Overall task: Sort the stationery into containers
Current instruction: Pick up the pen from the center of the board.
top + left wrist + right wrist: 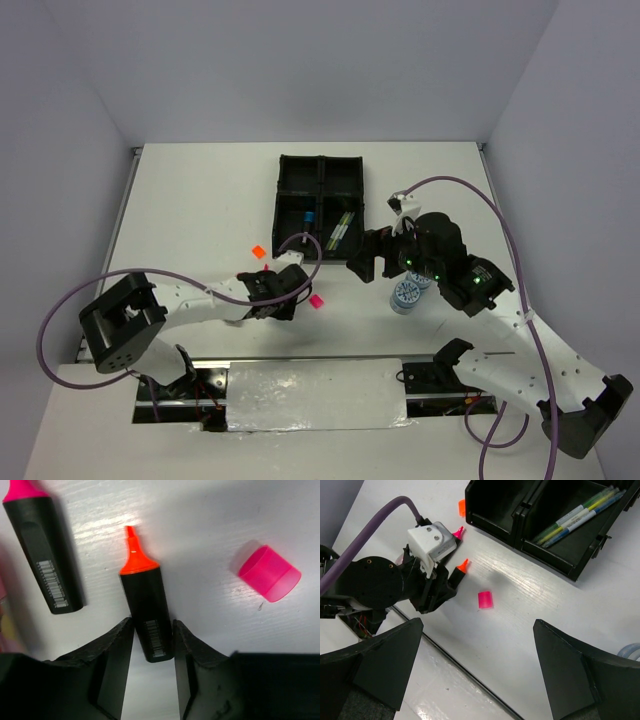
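Note:
The small orange square point(259, 252) point(462, 508) lies below my right gripper, to the left in the top view, so my right gripper goes that way and down around it next.
An uncapped orange-tipped highlighter point(145, 600) lies on the white table, tip pointing away from my left gripper point(152, 625). The jaws stand against both sides of its rear end. A pink-tipped highlighter point(42, 555) lies to its left and a loose pink cap point(270, 573) to its right. The black four-compartment tray point(277, 205) sits behind, with thin pens point(340, 230) in its near right compartment. My right gripper point(375, 262) hovers wide open above the table, right of the left one, holding nothing. Blue-white rolls point(405, 297) stand under the right arm.
A small orange square point(257, 250) lies left of the tray's near corner. A blue-capped item point(309, 217) rests in the tray's near left compartment. The left arm's purple cable point(300, 240) loops over the tray's near edge. A metal strip point(310, 395) runs along the table's near edge.

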You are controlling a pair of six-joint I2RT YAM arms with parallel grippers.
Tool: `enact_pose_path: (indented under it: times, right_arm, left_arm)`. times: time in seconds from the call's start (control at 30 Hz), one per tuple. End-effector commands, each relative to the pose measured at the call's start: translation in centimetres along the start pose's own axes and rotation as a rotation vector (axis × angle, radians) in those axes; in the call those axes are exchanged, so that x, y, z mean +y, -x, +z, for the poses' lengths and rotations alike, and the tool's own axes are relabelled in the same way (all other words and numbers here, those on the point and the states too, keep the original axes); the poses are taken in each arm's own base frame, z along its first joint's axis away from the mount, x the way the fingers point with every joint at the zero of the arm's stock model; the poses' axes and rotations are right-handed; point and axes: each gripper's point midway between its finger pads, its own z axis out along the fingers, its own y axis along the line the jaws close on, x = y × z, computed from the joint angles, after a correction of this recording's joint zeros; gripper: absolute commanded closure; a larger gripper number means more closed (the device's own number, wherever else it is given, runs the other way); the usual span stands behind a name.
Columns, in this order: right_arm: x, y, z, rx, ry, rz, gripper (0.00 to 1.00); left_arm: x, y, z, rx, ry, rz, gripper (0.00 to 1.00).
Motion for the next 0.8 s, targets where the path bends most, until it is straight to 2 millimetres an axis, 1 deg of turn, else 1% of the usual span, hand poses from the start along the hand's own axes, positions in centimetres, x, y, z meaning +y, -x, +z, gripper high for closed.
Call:
enact_pose_path:
  times: [0.0, 0.07, 0.1, 0.2, 0.23, 0.27, 0.33, 0.37, 0.4, 0.43, 0.5, 0.53, 0.57, 0.6, 0.63, 0.67, 0.7, 0.73, 0.77]
  right_arm:
    - [0.6, 1.0, -0.8, -0.035, 0.015, -0.019, 0.0]
    - [0.5, 1.1, -0.9, -0.036, 0.007, -0.021, 0.0]
    - [0.5, 1.2, -1.0, -0.041, 0.008, -0.022, 0.0]
    - [0.7, 1.4, -1.2, -0.055, 0.014, -0.022, 0.0]
    - [0.7, 1.5, -1.3, -0.062, 0.017, -0.019, 0.0]
    - [0.8, 1.6, -1.4, -0.067, 0.021, -0.019, 0.0]
    - [1.1, 2.1, -1.4, -0.08, 0.026, -0.015, 0.0]
    - [1.1, 2.2, -1.4, -0.081, 0.024, -0.011, 0.0]
    - [1.1, 2.4, -1.4, -0.085, 0.022, -0.009, 0.0]
    - [1.2, 2.8, -1.5, -0.092, 0.02, -0.003, 0.0]
    - [1.1, 3.3, -1.4, -0.105, 0.008, 0.002, 0.0]
    - [1.2, 3.9, -1.5, -0.117, 0.006, 0.008, 0.0]
    - [1.1, 4.1, -1.2, -0.117, -0.003, 0.013, 0.0]
    - [1.2, 4.9, -1.3, -0.134, -0.012, 0.023, 0.0]
    - [1.2, 5.4, -1.2, -0.141, -0.019, 0.031, 0.0]
    - [1.1, 5.5, -0.6, -0.13, -0.031, 0.042, 0.0]
    - [1.2, 6.6, -0.6, -0.15, -0.043, 0.063, 0.0]
    - [1.1, 7.0, -0.2, -0.154, -0.052, 0.074, 0.0]
    - [0.7, 6.9, 1.3, -0.123, -0.079, 0.09, 0.0]
  left_arm:
    - [1.6, -2.7, 0.7, 0.093, 0.075, 0.039, 0.53]
    - [1.4, -2.9, 0.7, 0.099, 0.066, 0.039, 0.66]
    - [1.4, -3.1, 0.6, 0.104, 0.067, 0.037, 0.82]
    - [1.0, -3.3, 0.0, 0.1, 0.049, 0.027, 1.0]
    - [1.0, -3.3, -0.4, 0.101, 0.048, 0.03, 1.0]
    - [0.6, -2.7, -1.1, 0.074, 0.028, 0.02, 1.0]
    - [0.5, -1.7, -2.4, 0.044, 0.017, 0.009, 1.0]
    - [0.2, -0.6, -3.6, 0.002, -0.012, -0.011, 1.0]
    - [0.2, 0.3, -4.4, -0.031, -0.017, -0.021, 1.0]
    - [0.0, 1.6, -6.0, -0.079, -0.05, -0.04, 1.0]
    - [0.4, 3.5, -7.8, -0.153, -0.058, -0.064, 1.0]
    - [0.4, 4.8, -9.6, -0.201, -0.083, -0.084, 1.0]
    - [0.8, 5.5, -10.4, -0.228, -0.079, -0.088, 1.0]
    - [1.5, 6.4, -11.3, -0.268, -0.054, -0.101, 1.0]
    - [1.7, 7.8, -12.8, -0.315, -0.056, -0.123, 1.0]
    - [2.9, 7.9, -13.4, -0.321, -0.013, -0.13, 1.0]
    - [3.7, 8.4, -14.0, -0.34, 0.021, -0.146, 1.0]
    - [5.0, 10.1, -15.1, -0.391, 0.075, -0.198, 1.0]
    - [6.5, 9.9, -15.5, -0.379, 0.134, -0.2, 1.0]
